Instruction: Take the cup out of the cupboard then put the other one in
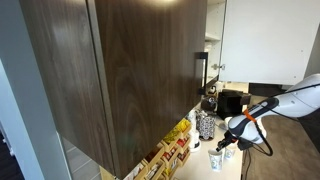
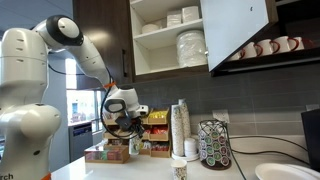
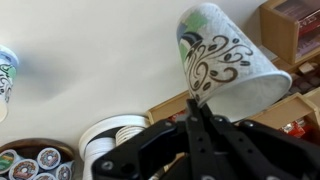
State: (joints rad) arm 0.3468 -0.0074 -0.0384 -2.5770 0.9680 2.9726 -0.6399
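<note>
To get the white paper cup onto the counter near the other patterned cup (image 1: 230, 160) (image 3: 136, 58), my gripper should lower it first.
My gripper (image 3: 195, 112) is shut on the rim of a white paper cup with a black and green swirl pattern (image 3: 225, 60), which is tilted in the wrist view. In both exterior views the gripper (image 2: 128, 128) (image 1: 230, 145) hangs low over the counter, well below the cupboard. The cupboard has dark brown doors (image 1: 130, 70) and a slim bar handle (image 1: 200, 72). Its open compartment (image 2: 170, 40) shows pale shelves with stacked plates and bowls. Another patterned cup (image 2: 180, 168) (image 1: 215, 158) stands on the counter; its edge also shows in the wrist view (image 3: 5, 75).
A tall stack of paper cups (image 2: 180, 125) and a coffee pod rack (image 2: 212, 145) stand on the counter. Boxes of tea and snacks (image 2: 110, 152) sit under the arm. Stacked lids (image 3: 115, 140) lie near the gripper. Mugs (image 2: 265, 47) sit on a shelf beside the white door.
</note>
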